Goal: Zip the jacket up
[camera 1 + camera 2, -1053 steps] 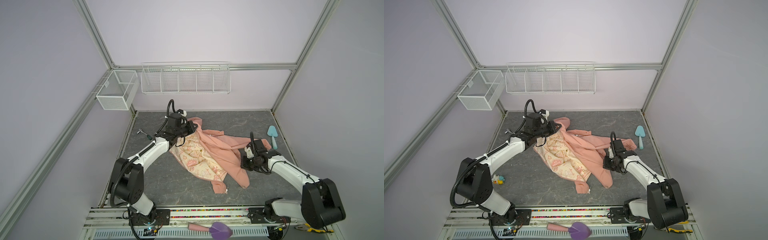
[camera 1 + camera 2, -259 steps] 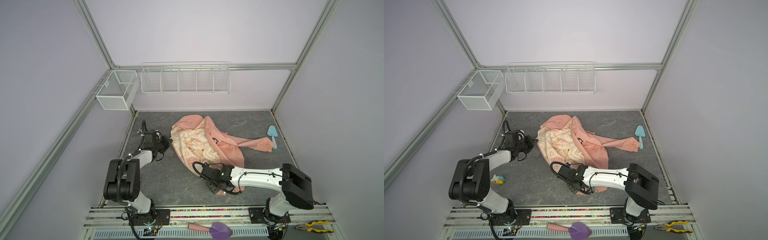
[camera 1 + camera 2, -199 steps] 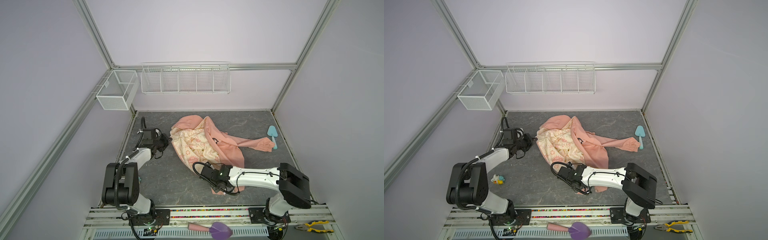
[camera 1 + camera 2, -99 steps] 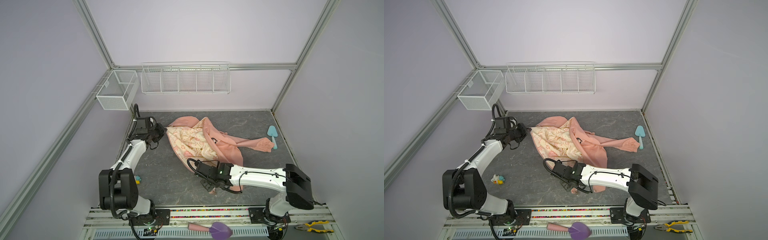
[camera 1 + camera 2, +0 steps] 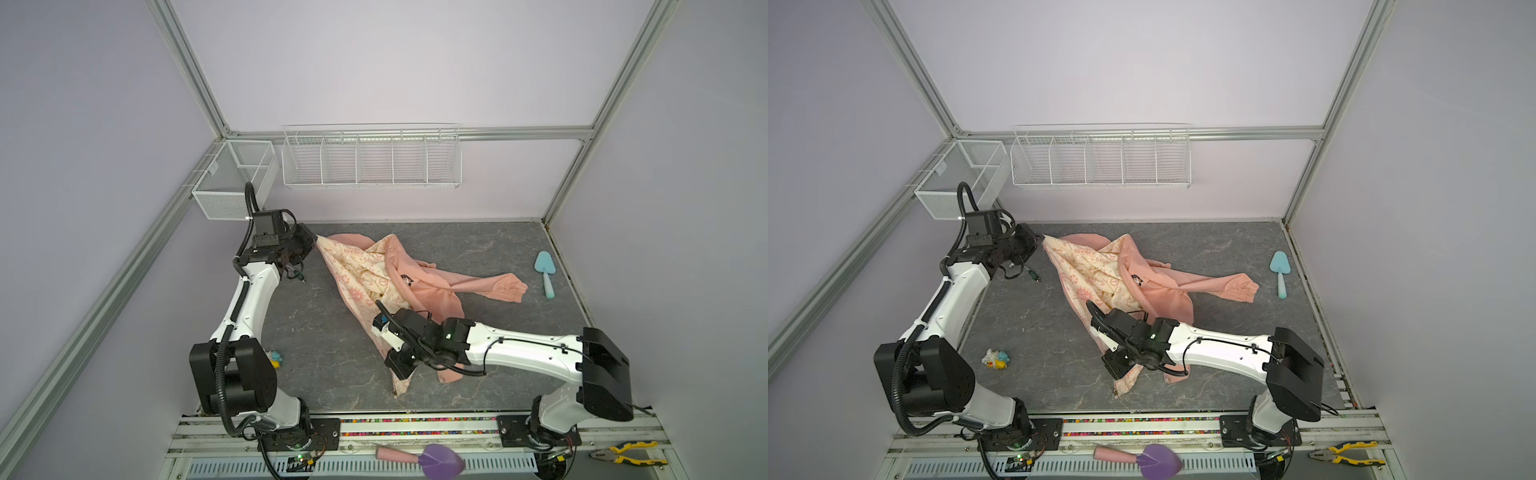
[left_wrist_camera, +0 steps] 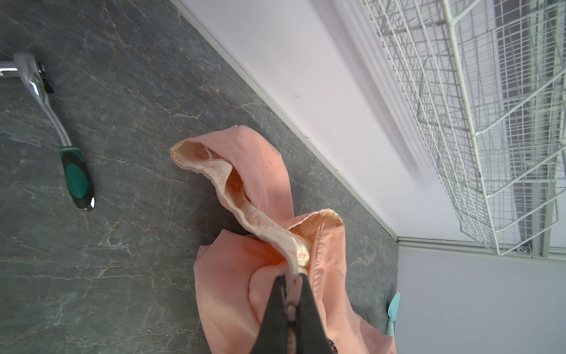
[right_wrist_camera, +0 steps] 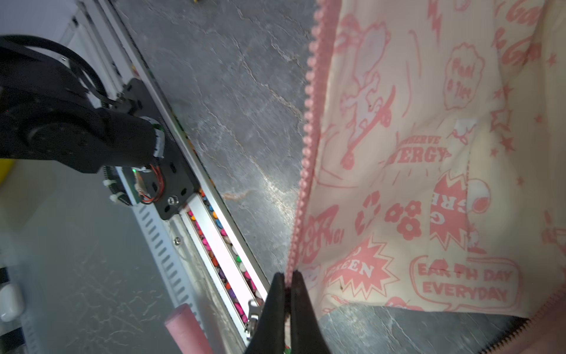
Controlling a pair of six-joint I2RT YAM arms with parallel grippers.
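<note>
My left gripper carries the jacket's edge across the cream patterned lining toward the opposite front edge next and releases it there, since the jacket lies open.
The salmon-pink jacket lies open mid-table with its cream patterned lining facing up. At the far left, my left gripper is shut on the jacket's front edge near the hood, beside the zipper's top end. Towards the front, my right gripper is shut on the same edge's pink zipper teeth near the hem. That edge runs stretched between the two grippers. One sleeve trails to the right.
A teal spatula lies at the right edge. A green-handled tool lies near my left gripper, and a small toy by the left arm. Wire baskets hang on the back wall. A purple scoop rests on the front rail.
My left gripper has drawn the jacket's upper edge back and to the left. My right gripper has shut on the zipper edge and lifted it, and the edge now runs taut.
</note>
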